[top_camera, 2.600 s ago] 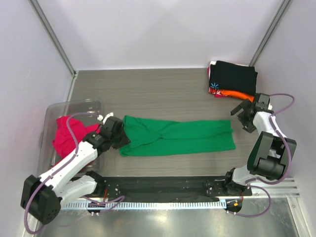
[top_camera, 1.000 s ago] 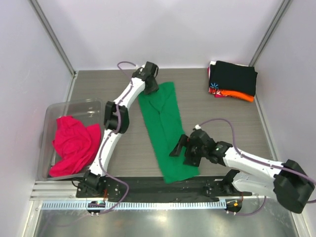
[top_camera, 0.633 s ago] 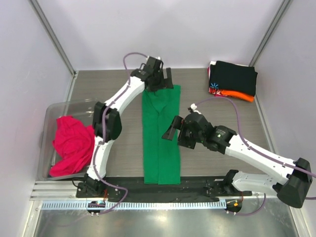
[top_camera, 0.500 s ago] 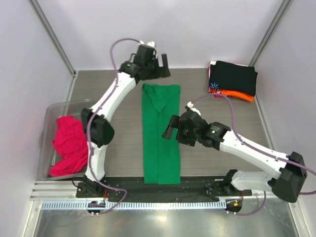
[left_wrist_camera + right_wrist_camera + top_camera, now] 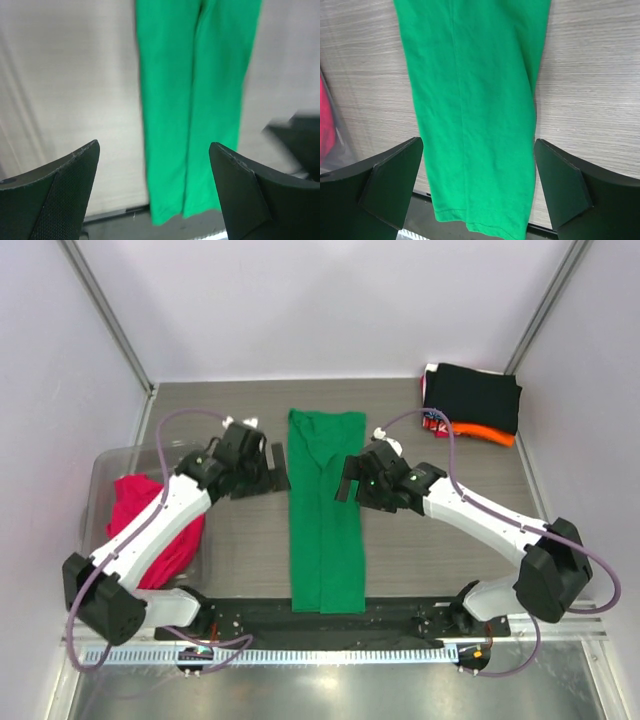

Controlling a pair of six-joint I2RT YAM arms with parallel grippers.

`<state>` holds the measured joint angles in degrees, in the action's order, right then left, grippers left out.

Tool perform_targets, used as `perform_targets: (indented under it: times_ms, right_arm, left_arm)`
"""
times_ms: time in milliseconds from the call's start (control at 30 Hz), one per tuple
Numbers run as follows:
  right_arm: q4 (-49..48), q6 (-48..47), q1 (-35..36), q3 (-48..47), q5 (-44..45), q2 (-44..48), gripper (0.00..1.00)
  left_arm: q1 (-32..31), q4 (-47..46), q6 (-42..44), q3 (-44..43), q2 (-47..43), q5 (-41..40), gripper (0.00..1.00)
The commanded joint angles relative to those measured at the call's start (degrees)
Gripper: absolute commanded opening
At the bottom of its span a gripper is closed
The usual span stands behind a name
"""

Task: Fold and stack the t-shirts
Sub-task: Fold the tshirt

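The green t-shirt's near hem corner (image 5: 362, 611) (image 5: 520, 234) lies uncovered over the black bar, and the right gripper will move back along the green t-shirt and down to it.
A bright green t-shirt (image 5: 325, 510) lies flat as a long narrow strip running from the far middle of the table to its near edge. My left gripper (image 5: 273, 470) hovers open just left of the strip, nothing between its fingers. My right gripper (image 5: 348, 478) is open at the strip's right edge, also empty. The left wrist view looks down the green t-shirt (image 5: 170, 75) past the open left gripper (image 5: 154, 146). In the right wrist view the green t-shirt (image 5: 470, 75) fills the gap of the open right gripper (image 5: 479, 142). The magenta-pink t-shirt (image 5: 135, 530) is crumpled in a bin.
A clear plastic bin (image 5: 150, 450) stands at the left. Folded black, orange and red-patterned shirts form a stack (image 5: 470, 400) in the far right corner. The green shirt's near hem overlaps a black rail (image 5: 420, 612) along the table's front edge.
The green shirt was swung from crosswise to lengthwise and laid flat. My left gripper let go of its far end and came back beside the strip. The right gripper moved well left, to beside the strip.
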<state>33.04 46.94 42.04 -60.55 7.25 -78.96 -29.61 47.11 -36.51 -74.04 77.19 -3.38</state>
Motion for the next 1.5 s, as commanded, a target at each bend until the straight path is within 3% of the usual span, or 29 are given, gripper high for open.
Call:
perform_targets:
  times_ms: [0, 167, 300, 500, 700, 867, 1067, 1167, 1233, 1267, 1400, 1467]
  right_arm:
    - [-1.6, -1.3, -0.6, 0.3, -2.0, -0.1, 1.00]
    - [-1.6, 3.9, 2.4, 12.0, -2.4, 8.5, 0.96]
    - [-2.5, 11.3, 11.3, 24.7, -2.4, 16.3, 0.85]
    - [-7.0, 24.5, 22.9, 35.2, -1.7, 25.4, 0.68]
    - [-12.0, 27.9, 29.4, 36.0, -0.6, 21.6, 0.60]
    - [-12.6, 27.6, 29.6, 35.6, 0.0, 18.7, 0.34]
    - [-12.7, 28.2, 29.6, 36.4, 0.3, 20.0, 0.22]
    - [-12.6, 28.6, 29.6, 36.9, 0.1, 20.6, 0.16]
    - [-12.6, 28.6, 29.6, 37.3, 0.1, 20.9, 0.13]
    - [-12.6, 28.9, 29.6, 37.5, 0.1, 21.5, 0.10]
    - [-12.6, 29.4, 29.6, 38.6, -0.2, 22.4, 0.01]
    - [-12.1, 29.7, 29.6, 39.0, -0.5, 23.4, 0.01]
  left_arm:
    - [-4.3, -0.5, -6.9, 11.3, -9.8, 1.2, 0.90]
    - [-12.0, -2.5, -17.1, 27.2, -20.3, 3.1, 0.84]
    - [-17.5, -4.3, -22.6, 33.8, -26.8, 3.1, 0.77]
    - [-25.8, -9.3, -28.0, 40.5, -27.5, 2.8, 0.73]
    - [-30.8, -16.5, -33.3, 46.9, -26.7, 2.9, 0.71]
    - [-33.9, -18.5, -36.0, 47.8, -25.2, 0.9, 0.69]
    - [-37.8, -21.8, -37.8, 48.6, -20.3, 0.3, 0.68]
    - [-39.7, -22.7, -38.6, 48.3, -18.0, 0.0, 0.60]
    - [-40.8, -22.7, -38.8, 48.0, -16.5, -0.4, 0.46]
    - [-40.9, -22.3, -39.2, 47.9, -16.1, -1.2, 0.28]
    - [-41.5, -18.4, -40.6, 47.5, -17.0, -4.1, 0.00]
    - [-42.1, -14.8, -42.9, 47.1, -19.7, -6.5, 0.00]
